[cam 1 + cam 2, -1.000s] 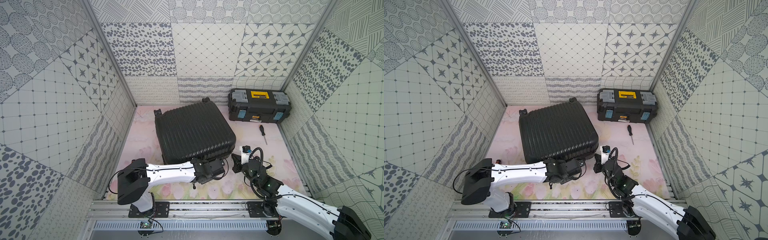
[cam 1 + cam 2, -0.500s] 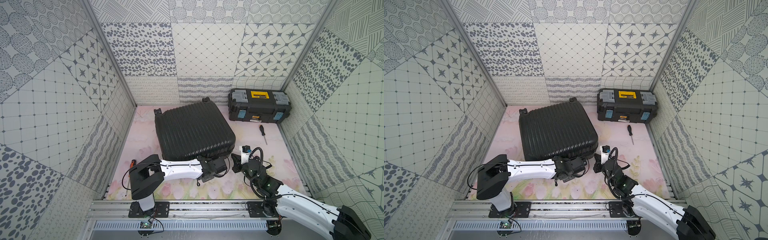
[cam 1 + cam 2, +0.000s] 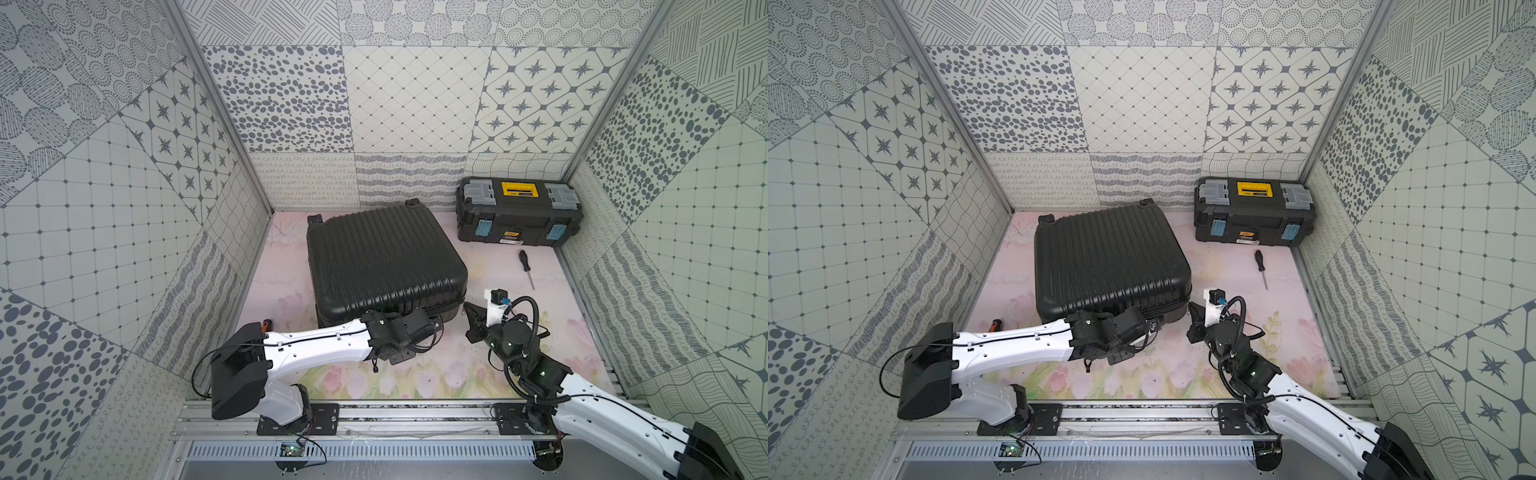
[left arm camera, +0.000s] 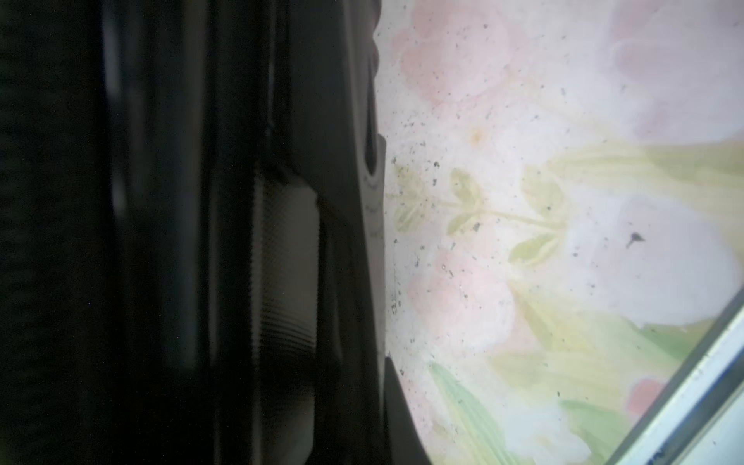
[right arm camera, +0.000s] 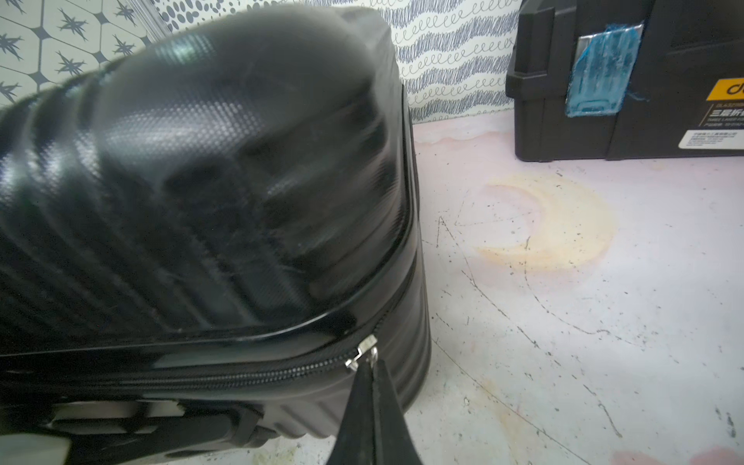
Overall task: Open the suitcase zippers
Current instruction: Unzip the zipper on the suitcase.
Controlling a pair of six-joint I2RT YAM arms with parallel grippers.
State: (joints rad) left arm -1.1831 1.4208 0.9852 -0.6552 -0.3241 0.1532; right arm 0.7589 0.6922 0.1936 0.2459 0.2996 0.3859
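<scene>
I will next pull outward around the suitcase's corner with my right gripper to the far end of the toolbox-side seam [image 5: 405, 99] and let go there, because the seam goes past that corner.
The black ribbed suitcase [image 3: 382, 262] [image 3: 1108, 257] lies flat mid-floor. Its zippers [image 5: 241, 372] run along the seam round the near side. In the right wrist view my right gripper [image 5: 372, 364] is shut on a small silver zipper pull [image 5: 364, 349] at the suitcase's near right corner; in both top views it [image 3: 467, 309] [image 3: 1192, 309] sits at that corner. My left gripper [image 3: 436, 326] [image 3: 1153, 324] is pressed against the near side wall of the case and shut; what it pinches is hidden. The left wrist view shows the dark suitcase wall [image 4: 161, 241], blurred, and the flowered floor.
A black toolbox [image 3: 517, 212] [image 3: 1254, 216] with a yellow label stands at the back right. A screwdriver [image 3: 525, 268] [image 3: 1260, 268] lies in front of it. An orange-handled tool [image 3: 266, 322] [image 3: 995, 322] lies near the left arm. Patterned walls enclose the floor.
My left gripper's jaws have closed against the near side of the suitcase, and the left arm's elbow swung left. The right arm has shifted slightly to the right.
</scene>
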